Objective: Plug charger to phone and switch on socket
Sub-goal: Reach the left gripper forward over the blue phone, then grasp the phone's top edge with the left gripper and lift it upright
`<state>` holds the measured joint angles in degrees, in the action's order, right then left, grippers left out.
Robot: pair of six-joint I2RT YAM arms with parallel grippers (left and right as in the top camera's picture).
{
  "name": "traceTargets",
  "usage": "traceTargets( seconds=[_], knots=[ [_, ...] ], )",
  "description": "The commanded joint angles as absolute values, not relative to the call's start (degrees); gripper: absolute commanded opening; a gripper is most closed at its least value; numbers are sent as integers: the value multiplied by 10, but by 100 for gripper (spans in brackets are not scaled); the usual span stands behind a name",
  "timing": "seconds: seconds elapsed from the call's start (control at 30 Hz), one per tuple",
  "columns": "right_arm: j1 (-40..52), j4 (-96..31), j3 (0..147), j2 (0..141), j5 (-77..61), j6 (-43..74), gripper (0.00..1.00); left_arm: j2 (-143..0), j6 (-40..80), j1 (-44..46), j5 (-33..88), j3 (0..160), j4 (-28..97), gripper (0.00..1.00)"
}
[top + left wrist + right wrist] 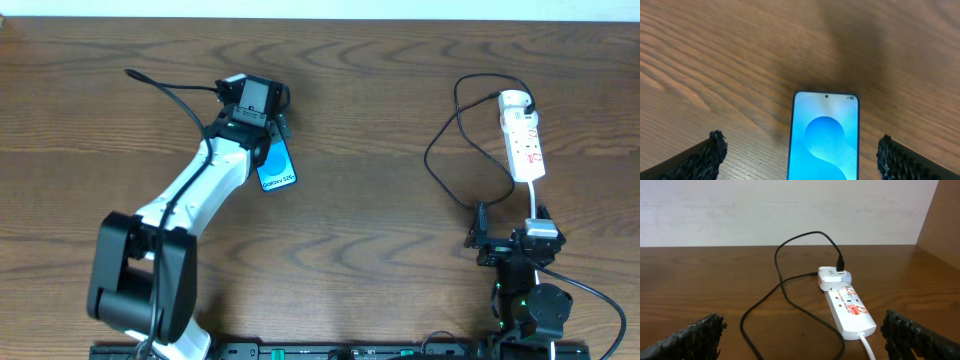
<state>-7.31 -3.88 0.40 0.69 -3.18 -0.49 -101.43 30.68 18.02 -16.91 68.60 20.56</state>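
Note:
I need to lower my left gripper next over the phone's blue-screened body [275,163] [824,145], with one finger beside each long side of the phone. The phone lies flat below, already between the wide-open fingers.
The phone [278,168] lies flat on the wooden table with its blue screen up. In the left wrist view the phone [824,140] lies between my left gripper's fingers [802,147], which are open wide above it and not touching it. In the overhead view my left gripper [262,125] hovers over the phone's far end. The white socket strip [522,135] lies at the right. The charger's thin black cable [440,145] runs from a white adapter [832,277] on the socket strip [850,312] and loops across the table [782,287]. Its free tip is not visible. My right gripper [802,330] is open and empty, short of the strip.
The strip's white lead [535,200] runs back toward my right arm [530,290]. The left arm's thick black cable [170,90] arcs over the table at the far left. A pale wall [790,210] stands behind the table's far edge.

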Motion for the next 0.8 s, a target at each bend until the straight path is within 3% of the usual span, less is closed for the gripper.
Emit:
traceTargets(
  seconds=[0.0, 0.77],
  knots=[
    [-75, -41, 3, 4, -34, -7, 99, -1042, 319, 178, -159, 696, 201, 98],
    [-75, -41, 3, 4, -34, -7, 99, -1145, 323, 210, -111, 695, 178, 98]
  ],
)
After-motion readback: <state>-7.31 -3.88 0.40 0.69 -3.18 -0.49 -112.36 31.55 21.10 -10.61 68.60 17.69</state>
